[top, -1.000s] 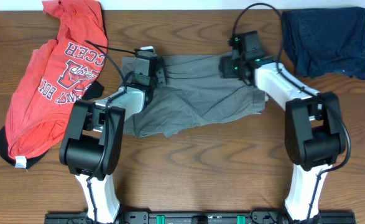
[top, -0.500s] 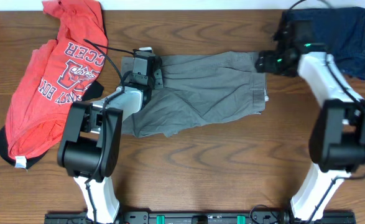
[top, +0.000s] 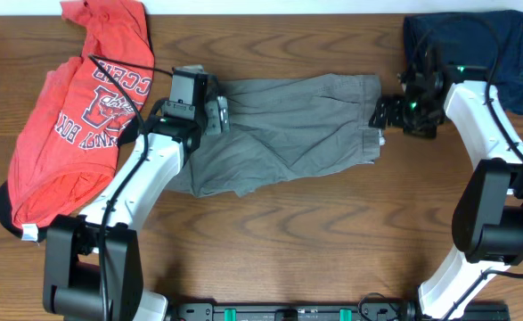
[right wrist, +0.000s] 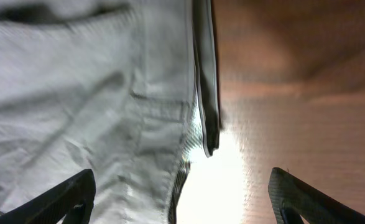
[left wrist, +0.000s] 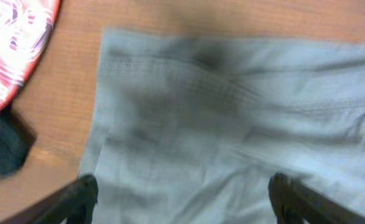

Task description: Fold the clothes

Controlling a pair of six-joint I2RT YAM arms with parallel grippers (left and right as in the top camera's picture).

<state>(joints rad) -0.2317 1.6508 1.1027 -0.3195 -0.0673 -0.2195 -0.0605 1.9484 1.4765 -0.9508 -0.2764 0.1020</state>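
Note:
My right gripper moves down onto the near part of the shorts' waistband edge (top: 373, 140) (right wrist: 177, 149) next and closes, since that edge runs between its open fingers.
The grey-olive shorts (top: 288, 129) lie spread flat in the middle of the table, waistband to the right. My left gripper (top: 215, 114) hangs open over their left end, nothing between its fingers (left wrist: 76, 196); cloth fills the left wrist view (left wrist: 232, 118). At the shorts' right edge my right gripper (top: 383, 114) is open too, one finger over the cloth (right wrist: 95, 93) and the other finger (right wrist: 294, 196) over bare wood. The red T-shirt (top: 74, 125) with white lettering lies crumpled at far left. A dark navy garment (top: 502, 53) sits at the back right.
The red T-shirt's edge (left wrist: 14, 37) and a dark bit of fabric (left wrist: 2, 149) lie just left of the shorts. Brown wooden table (top: 279, 241) shows in front of the shorts. Both arm bases stand at the front edge.
Both grippers opened and let go of the shorts' top edge. The right one swung out right, then came down to the right edge. The left one drew back slightly left.

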